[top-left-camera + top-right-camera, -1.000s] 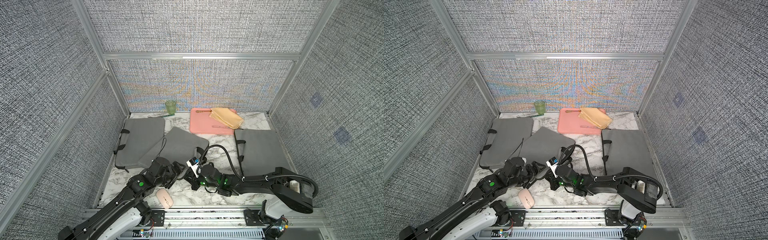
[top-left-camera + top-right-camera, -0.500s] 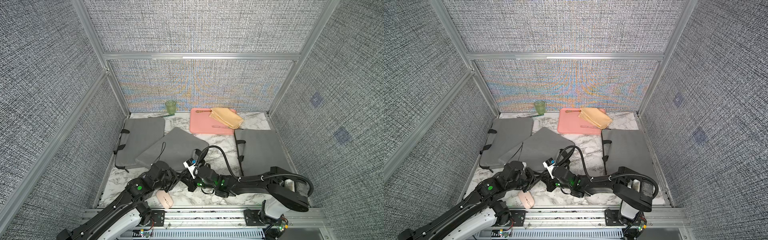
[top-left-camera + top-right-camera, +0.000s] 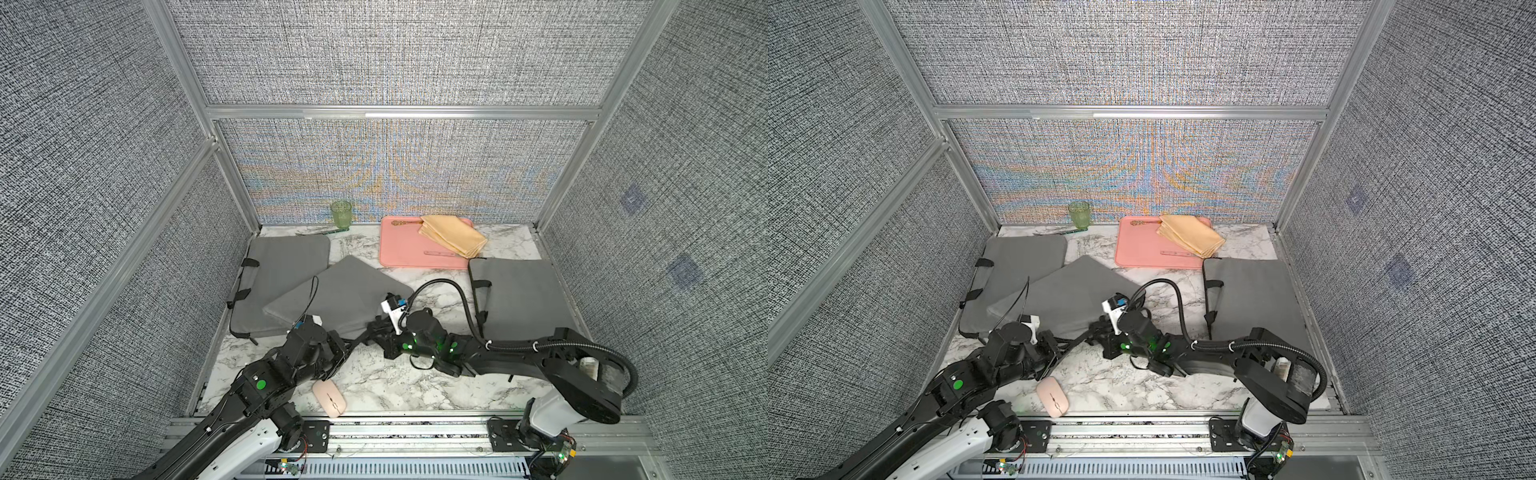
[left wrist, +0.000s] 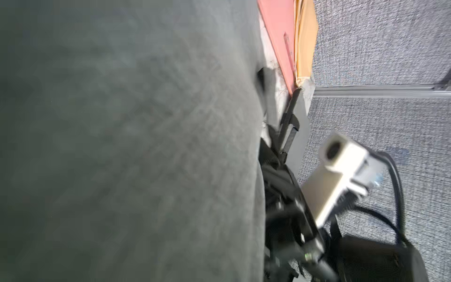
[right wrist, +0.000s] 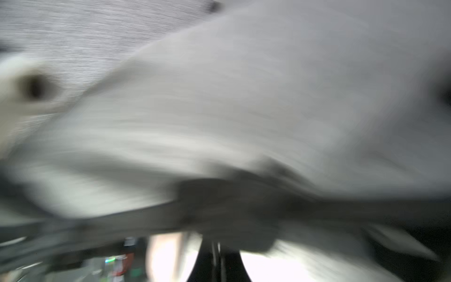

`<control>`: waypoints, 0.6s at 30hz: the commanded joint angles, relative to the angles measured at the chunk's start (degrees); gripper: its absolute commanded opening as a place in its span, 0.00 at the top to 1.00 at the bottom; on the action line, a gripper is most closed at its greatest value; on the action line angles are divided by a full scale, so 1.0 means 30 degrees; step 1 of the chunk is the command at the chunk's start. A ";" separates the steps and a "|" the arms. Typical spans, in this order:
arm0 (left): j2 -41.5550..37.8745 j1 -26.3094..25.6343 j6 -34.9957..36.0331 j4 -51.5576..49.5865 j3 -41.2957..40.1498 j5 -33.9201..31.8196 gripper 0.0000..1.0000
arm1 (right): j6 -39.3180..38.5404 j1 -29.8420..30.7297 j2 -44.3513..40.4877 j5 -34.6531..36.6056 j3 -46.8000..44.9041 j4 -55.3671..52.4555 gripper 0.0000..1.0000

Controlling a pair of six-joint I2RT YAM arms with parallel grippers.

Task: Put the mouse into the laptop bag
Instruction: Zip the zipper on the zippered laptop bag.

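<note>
My left gripper moves its end of the bag's dark front edge outward next, turning that edge towards the mice, and releases it there, because the dark edge of the grey laptop bag still faces away from them.
The pink mouse (image 3: 329, 397) (image 3: 1052, 396) lies near the table's front edge, just beside my left arm and untouched. The grey laptop bag (image 3: 336, 291) (image 3: 1067, 291) lies skewed in the middle, its front edge raised. My right gripper (image 3: 372, 332) (image 3: 1094, 332) (image 5: 217, 258) is shut on that dark front edge. My left gripper (image 3: 345, 347) (image 3: 1059, 347) is shut at the same edge, a little to the left. In the left wrist view the bag's fabric (image 4: 122, 146) fills most of the frame and hides the jaws.
Two more grey bags lie flat, one at the back left (image 3: 282, 266) and one on the right (image 3: 519, 299). A pink tray (image 3: 411, 249) with a yellow cloth (image 3: 453, 235) and a green glass (image 3: 341, 214) stand at the back. The metal rail (image 3: 415, 428) bounds the front.
My left gripper has gone from open to shut at the bag's front edge. My left gripper and the bag have shifted toward the left, and my right gripper toward the back. The mouse has not moved.
</note>
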 commanded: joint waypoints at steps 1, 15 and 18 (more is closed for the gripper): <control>-0.0118 0.0101 0.0761 -0.0516 -0.0201 -0.2033 1.00 | 0.0360 -0.0384 -0.0524 0.2473 -0.0677 -0.3250 1.00; -0.0879 0.0357 0.2129 -0.3250 0.1254 -0.5344 1.00 | 0.1783 -0.2480 -0.2905 0.5092 -0.1856 -0.7755 1.00; -0.0860 0.0478 0.2644 -0.3118 0.1477 -0.5724 1.00 | 0.2311 -0.3247 -0.4313 0.5914 -0.2667 -0.9001 1.00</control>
